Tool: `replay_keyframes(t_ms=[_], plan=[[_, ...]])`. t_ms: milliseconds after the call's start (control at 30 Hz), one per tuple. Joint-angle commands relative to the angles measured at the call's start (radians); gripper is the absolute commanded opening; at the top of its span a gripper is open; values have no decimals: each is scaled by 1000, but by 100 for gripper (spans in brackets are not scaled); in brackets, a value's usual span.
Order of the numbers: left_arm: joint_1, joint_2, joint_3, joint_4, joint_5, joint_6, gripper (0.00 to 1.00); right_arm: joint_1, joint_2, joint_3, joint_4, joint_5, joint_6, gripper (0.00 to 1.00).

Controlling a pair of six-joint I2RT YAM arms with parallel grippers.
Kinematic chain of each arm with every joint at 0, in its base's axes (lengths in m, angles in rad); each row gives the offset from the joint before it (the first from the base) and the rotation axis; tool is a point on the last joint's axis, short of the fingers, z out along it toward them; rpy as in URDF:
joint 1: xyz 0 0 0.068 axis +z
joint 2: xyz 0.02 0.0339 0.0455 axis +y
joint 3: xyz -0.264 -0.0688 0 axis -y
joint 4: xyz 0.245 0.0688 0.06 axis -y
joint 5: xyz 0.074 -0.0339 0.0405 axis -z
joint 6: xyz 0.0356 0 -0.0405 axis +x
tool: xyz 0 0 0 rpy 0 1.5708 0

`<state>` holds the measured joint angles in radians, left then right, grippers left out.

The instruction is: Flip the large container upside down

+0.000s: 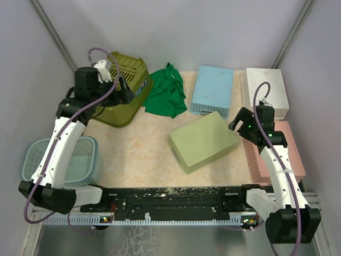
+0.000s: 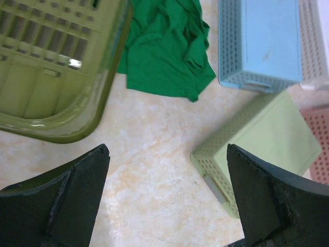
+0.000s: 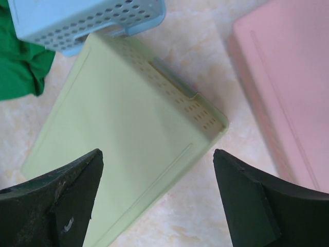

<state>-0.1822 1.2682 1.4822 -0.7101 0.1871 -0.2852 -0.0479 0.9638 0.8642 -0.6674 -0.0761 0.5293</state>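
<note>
My left gripper moves back and down onto the teal basket's far rim corner (image 1: 94, 141) by the bare table next, since that corner lies below it, nearer my base.
The large olive-green slatted basket (image 1: 121, 90) sits tilted at the back left, its thick rim resting on the table on the near side. In the left wrist view its slatted wall and rim (image 2: 51, 67) fill the upper left. My left gripper (image 1: 127, 95) hovers over the table to the right of the basket. It is open and empty, with bare table between its fingers (image 2: 168, 154). My right gripper (image 1: 242, 120) is open and empty (image 3: 158, 157) over the right corner of the light green container (image 3: 128, 144), far from the basket.
A green cloth (image 1: 168, 90) lies beside the basket. A blue container (image 1: 213, 89), the light green one (image 1: 203, 141), a white one (image 1: 269, 88) and a pink one (image 1: 277, 154) lie bottom-up. A teal basket (image 1: 64, 160) stands at the near left.
</note>
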Motion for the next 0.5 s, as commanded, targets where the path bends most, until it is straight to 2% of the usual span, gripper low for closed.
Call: replay_keyframes(t_ms=[0, 100, 267, 333, 400, 467], plan=[[-248, 36, 61, -55, -324, 53, 99, 244, -40, 61, -7, 264, 30, 88], [-292, 54, 99, -139, -388, 18, 99, 507, 36, 100, 24, 403, 62, 89], [-292, -44, 0, -77, -380, -10, 99, 917, 332, 299, -44, 697, 78, 91], [-285, -49, 11, -124, -405, -15, 99, 998, 460, 400, -84, 751, 63, 91], [-262, -47, 32, -200, -485, -41, 100, 1025, 576, 467, -66, 724, 28, 92], [-188, -60, 30, -264, -491, -57, 100, 1027, 647, 494, -9, 675, -19, 92]])
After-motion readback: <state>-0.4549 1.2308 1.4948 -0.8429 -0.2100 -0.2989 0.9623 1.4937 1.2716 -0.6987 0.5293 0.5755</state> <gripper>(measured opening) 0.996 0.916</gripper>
